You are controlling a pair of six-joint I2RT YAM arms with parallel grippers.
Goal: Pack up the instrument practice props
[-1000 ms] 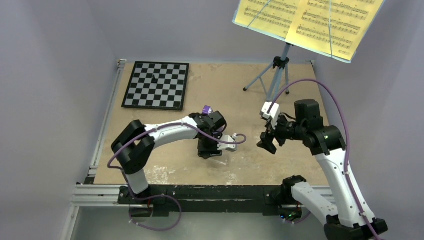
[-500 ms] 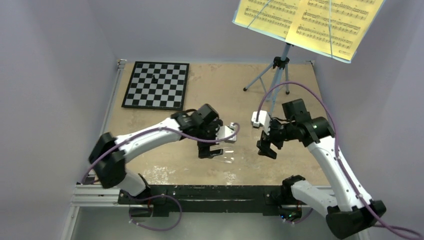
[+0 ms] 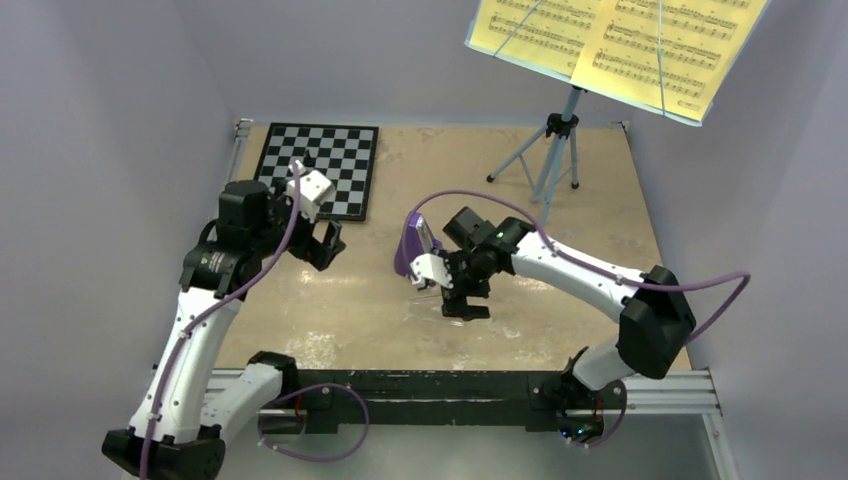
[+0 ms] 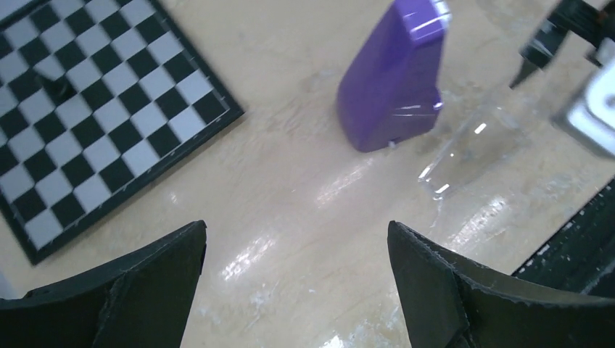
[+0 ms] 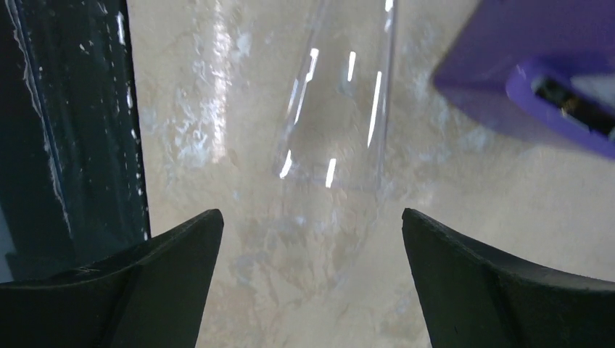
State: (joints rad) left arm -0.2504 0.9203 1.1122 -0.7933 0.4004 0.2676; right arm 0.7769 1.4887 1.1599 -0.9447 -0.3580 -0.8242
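Observation:
The right gripper moves down and to the left in the top view next, where the clear plastic piece [image 3: 425, 308] [image 5: 337, 109] lies below, open fingers straddling its long edges.
The purple pyramid metronome [image 3: 408, 248] stands at the table's middle; it also shows in the left wrist view [image 4: 392, 80] and the right wrist view [image 5: 537, 72]. A clear plastic piece [image 5: 337, 109] lies flat beside it toward the front edge, and the left wrist view shows it too [image 4: 471, 145]. My right gripper [image 3: 464, 303] hovers open and empty over that piece [image 5: 312, 283]. My left gripper [image 3: 325, 246] is open and empty, well to the left of the metronome [image 4: 294, 290]. The light blue tripod music stand [image 3: 556, 150] stands at the back right, with yellow sheet music [image 3: 640, 45] on its tray.
The black-and-white checkerboard [image 3: 315, 170] lies at the back left, also in the left wrist view [image 4: 94, 109]. The dark front rail [image 5: 72, 130] runs along the table's near edge. Grey walls close in the left, back and right sides.
My left arm has drawn back from the table's middle to the left, empty. My right arm has swung left to the middle, over the clear piece beside the metronome.

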